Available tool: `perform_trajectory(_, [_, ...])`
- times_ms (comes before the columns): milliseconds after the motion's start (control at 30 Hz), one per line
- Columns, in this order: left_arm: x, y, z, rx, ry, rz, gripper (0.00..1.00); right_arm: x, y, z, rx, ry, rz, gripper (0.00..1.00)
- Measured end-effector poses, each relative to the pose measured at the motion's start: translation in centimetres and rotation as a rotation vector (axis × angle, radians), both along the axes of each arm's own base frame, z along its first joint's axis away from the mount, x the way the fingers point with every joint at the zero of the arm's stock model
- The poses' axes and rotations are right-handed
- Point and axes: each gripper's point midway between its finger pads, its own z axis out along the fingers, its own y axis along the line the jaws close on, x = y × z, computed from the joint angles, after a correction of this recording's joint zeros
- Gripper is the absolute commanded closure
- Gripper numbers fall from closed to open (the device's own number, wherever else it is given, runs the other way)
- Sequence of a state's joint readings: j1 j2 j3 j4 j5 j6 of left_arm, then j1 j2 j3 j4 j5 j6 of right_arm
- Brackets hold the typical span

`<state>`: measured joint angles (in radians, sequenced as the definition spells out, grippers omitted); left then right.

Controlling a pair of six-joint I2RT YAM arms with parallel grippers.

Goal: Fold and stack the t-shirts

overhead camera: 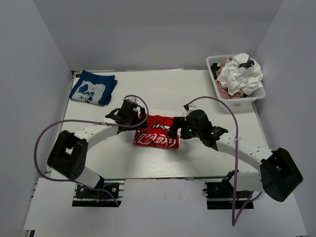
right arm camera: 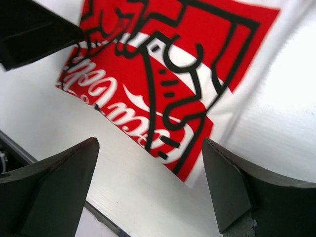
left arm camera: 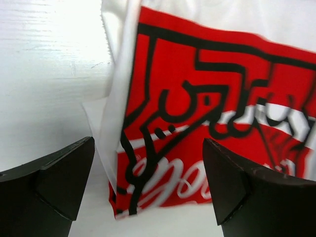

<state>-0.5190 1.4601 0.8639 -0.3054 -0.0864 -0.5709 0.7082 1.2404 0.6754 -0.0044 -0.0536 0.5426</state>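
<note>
The t-shirt's folded side edge (overhead camera: 137, 130) (left arm camera: 115, 137) beside the red print already runs between my open left gripper's fingers. Next, the left gripper lowers onto that edge and closes.
The white t-shirt with the red logo print (overhead camera: 157, 132) lies folded small in the middle of the table, logo side up. My left gripper (overhead camera: 132, 114) hovers over its left edge, open and empty; the print fills the left wrist view (left arm camera: 207, 108). My right gripper (overhead camera: 178, 127) hovers over its right edge, open and empty; the print shows in the right wrist view (right arm camera: 163, 74). The blue t-shirt with a white graphic (overhead camera: 93, 87) lies folded at the far left corner. Dusty-pink and white tees (overhead camera: 240, 73) are heaped in the basket; the dark green one barely shows.
The white mesh basket (overhead camera: 258, 95) stands at the far right corner of the table. Grey walls close in the left, right and back. Purple cables loop from both arms. The table's near edge shows in the right wrist view (right arm camera: 29, 158).
</note>
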Motion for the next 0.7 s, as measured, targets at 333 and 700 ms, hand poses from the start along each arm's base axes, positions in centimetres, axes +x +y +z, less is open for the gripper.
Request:
perform_trajectory(333, [1.4,-0.3,-5.1,0.131,0.12,-0.06,0.16,-0.1,-2.9,0.7,-0.095,-0.015,-0.086,0.1])
perform_trajectory(700, [3.4,-2.7,-5.6,0.083,0.092,-0.135,1.0,0.5,-5.2,5.5,-0.048,-0.202,-0.167,0.1])
